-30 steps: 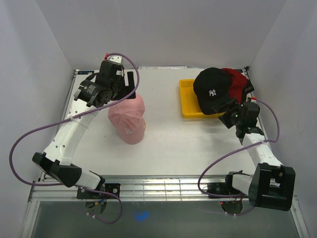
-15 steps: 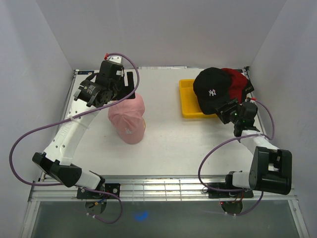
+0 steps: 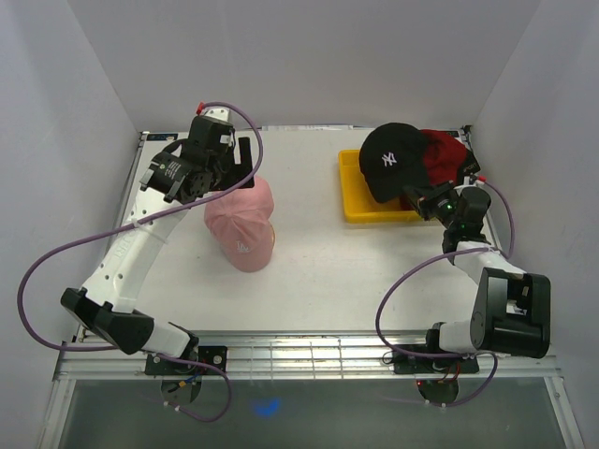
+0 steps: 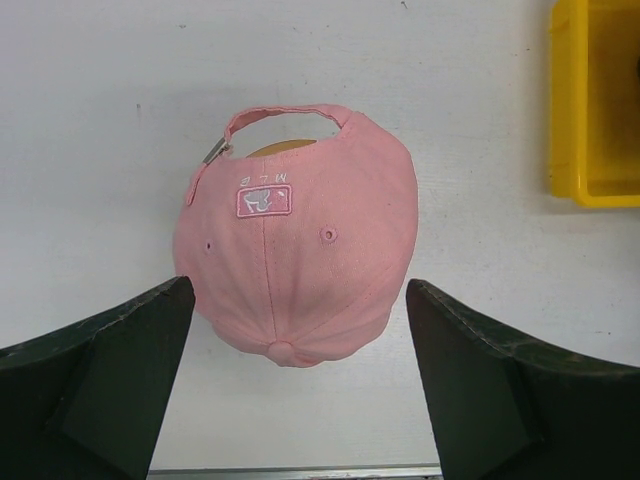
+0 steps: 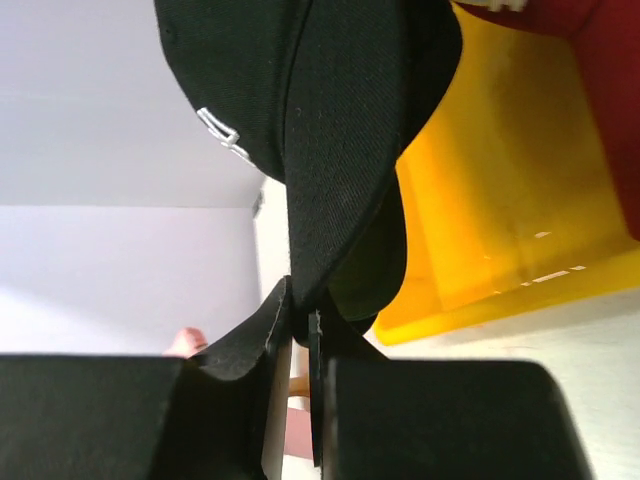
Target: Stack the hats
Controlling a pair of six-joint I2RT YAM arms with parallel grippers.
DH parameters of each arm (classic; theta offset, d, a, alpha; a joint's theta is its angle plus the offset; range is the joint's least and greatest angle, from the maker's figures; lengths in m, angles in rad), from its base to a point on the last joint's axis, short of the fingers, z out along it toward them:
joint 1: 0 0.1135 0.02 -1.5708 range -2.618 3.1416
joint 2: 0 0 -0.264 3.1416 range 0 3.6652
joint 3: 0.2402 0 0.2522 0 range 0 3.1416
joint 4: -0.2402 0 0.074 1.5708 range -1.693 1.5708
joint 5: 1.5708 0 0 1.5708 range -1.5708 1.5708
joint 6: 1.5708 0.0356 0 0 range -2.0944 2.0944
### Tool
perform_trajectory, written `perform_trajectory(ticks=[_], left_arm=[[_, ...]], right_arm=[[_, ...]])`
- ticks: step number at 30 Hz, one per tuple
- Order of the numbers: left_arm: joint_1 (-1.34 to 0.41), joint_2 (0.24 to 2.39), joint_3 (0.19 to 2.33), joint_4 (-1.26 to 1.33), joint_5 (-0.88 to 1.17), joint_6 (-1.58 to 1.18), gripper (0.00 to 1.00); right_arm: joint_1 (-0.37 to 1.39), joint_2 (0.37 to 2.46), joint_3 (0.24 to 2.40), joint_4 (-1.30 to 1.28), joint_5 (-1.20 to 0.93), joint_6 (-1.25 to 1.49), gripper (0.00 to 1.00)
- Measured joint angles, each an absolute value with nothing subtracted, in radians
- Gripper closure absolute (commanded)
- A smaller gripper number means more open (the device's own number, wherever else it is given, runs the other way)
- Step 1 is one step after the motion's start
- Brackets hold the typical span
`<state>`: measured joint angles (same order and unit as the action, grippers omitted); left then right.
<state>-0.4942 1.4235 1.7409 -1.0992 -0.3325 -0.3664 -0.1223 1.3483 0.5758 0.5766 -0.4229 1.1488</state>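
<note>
The black hat covers part of the red hat, so the right gripper lifts toward the pink hat next, then lowers over the yellow tray's near edge (image 3: 386,216) (image 5: 490,308).
A pink hat (image 3: 241,223) sits on a round wooden stand at the table's left; in the left wrist view the pink hat (image 4: 295,258) shows its back strap and logo. My left gripper (image 3: 245,165) hovers open just behind it, its fingers (image 4: 110,365) wide on either side. A black hat with a white NY logo (image 3: 391,163) is tilted over the yellow tray (image 3: 354,195), with a red hat (image 3: 449,154) behind it. My right gripper (image 3: 418,198) is shut on the black hat's brim (image 5: 335,190), pinched between both fingers.
White walls close in the left, back and right sides. The yellow tray (image 5: 510,220) lies at the back right under the hats. A metal rail runs along the table's near edge (image 3: 309,351).
My right gripper moved up to the black hat and shut on its brim. The black hat has tipped and shifted a little to the left. The left arm has not moved.
</note>
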Motion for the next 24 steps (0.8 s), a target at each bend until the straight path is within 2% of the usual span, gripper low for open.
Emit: perform_trajectory(ticks=[13, 18, 24], left_arm=[[-0.494, 1.416, 1.734, -1.095, -0.331, -0.386, 0.02], [-0.494, 1.422, 1.771, -1.101, -0.322, -0.401, 0.02], [-0.494, 1.465, 1.933, -1.126, -0.310, -0.418, 0.02]], right_arm=[[-0.067, 1.396, 0.768, 0.699, -0.479, 1.373, 0.92], [0.044, 1.396, 0.848, 0.709, -0.443, 1.407, 0.92], [0.252, 1.396, 0.892, 0.708, -0.354, 1.434, 0.92]])
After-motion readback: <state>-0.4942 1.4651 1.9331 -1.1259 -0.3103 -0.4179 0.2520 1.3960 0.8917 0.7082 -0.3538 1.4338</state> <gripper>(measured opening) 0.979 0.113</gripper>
